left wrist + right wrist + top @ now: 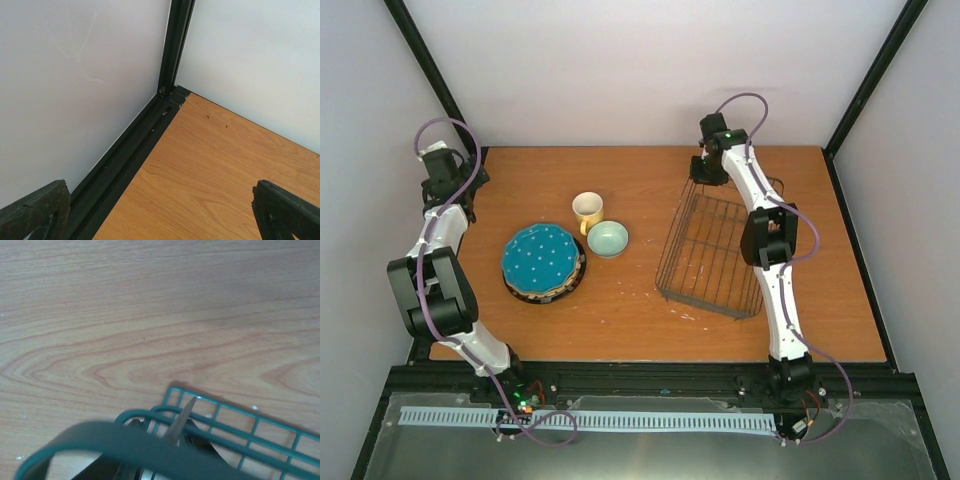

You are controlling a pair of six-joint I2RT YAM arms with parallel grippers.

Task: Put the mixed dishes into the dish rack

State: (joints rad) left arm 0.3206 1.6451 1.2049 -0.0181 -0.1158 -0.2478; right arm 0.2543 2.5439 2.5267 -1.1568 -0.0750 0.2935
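Note:
I should swing my left gripper to the right in the top view next and lower it onto the pale yellow mug's rim, because the mug's opening faces up.
A stack of plates with the teal dotted plate (542,256) on top lies left of centre; the plates under it show only as dark and orange edges. The pale yellow mug (587,209) and the small pale green bowl (608,238) stand just to the right of it. The dark wire dish rack (712,255) holds no dishes and sits right of centre. My right gripper (703,170) is at its far end, closed on the rack's end rim (235,412). My left gripper (450,165) is open and empty at the far left corner (160,210).
The white walls and the black frame post (172,55) stand close in front of my left gripper. The black rail (125,165) runs along the table's left edge. The wooden tabletop (620,310) has bare board between the plates and the rack.

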